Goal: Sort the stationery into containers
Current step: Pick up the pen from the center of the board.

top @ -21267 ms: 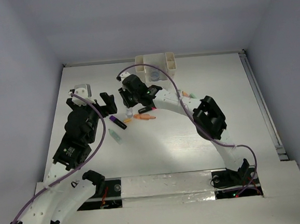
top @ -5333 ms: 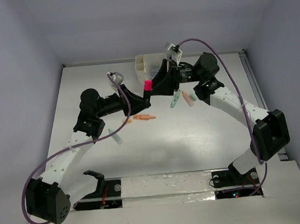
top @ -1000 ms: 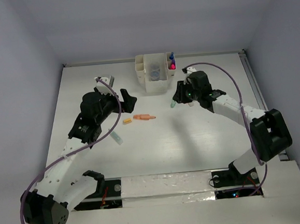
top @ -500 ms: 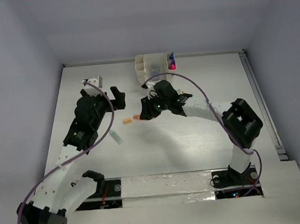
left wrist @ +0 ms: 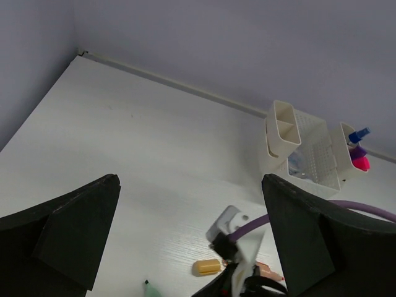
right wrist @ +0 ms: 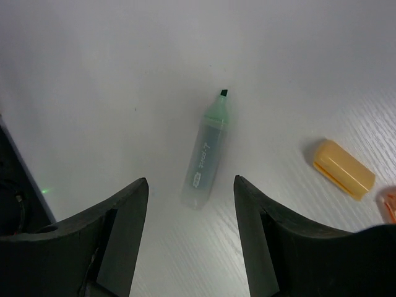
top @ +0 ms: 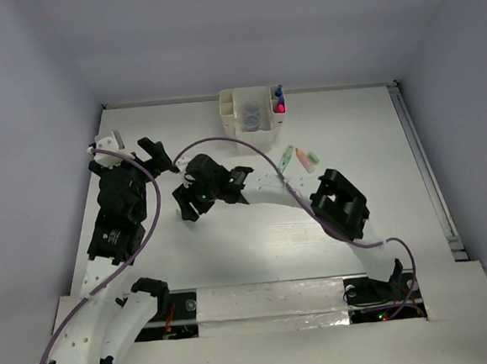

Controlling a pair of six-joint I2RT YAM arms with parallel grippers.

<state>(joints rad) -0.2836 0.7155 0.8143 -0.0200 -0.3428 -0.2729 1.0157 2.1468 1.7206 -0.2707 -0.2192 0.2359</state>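
I will move my right gripper down and along the mint green marker toward its black tip next, onto the marker body's shoulder (right wrist: 214, 124), because my open fingers are still above the marker and not yet around it.
The white organizer (top: 241, 130) stands at the back centre and holds a pink marker (top: 280, 106), a blue-capped item (top: 278, 90) and a bluish tub (top: 251, 117). My right gripper (top: 189, 205) is open and low over the table at the left. In the right wrist view it (right wrist: 190, 185) straddles the blunt end of an uncapped mint green marker (right wrist: 207, 154) without touching it. An orange cap (right wrist: 343, 169) lies to its right. My left gripper (top: 126, 154) is open, empty and raised at the far left. Its view shows the organizer (left wrist: 281, 133) and the cap (left wrist: 206, 267).
A second mint green marker (top: 286, 157) and a peach marker (top: 308, 160) lie side by side right of the organizer. The tip of an orange marker (right wrist: 391, 204) shows at the right wrist view's edge. The right arm's purple cable (top: 224, 144) arcs over the table's middle.
My right arm has swung left from the markers near the organizer to over the uncapped mint green marker. My left arm has drawn back toward the left edge, its gripper still open.
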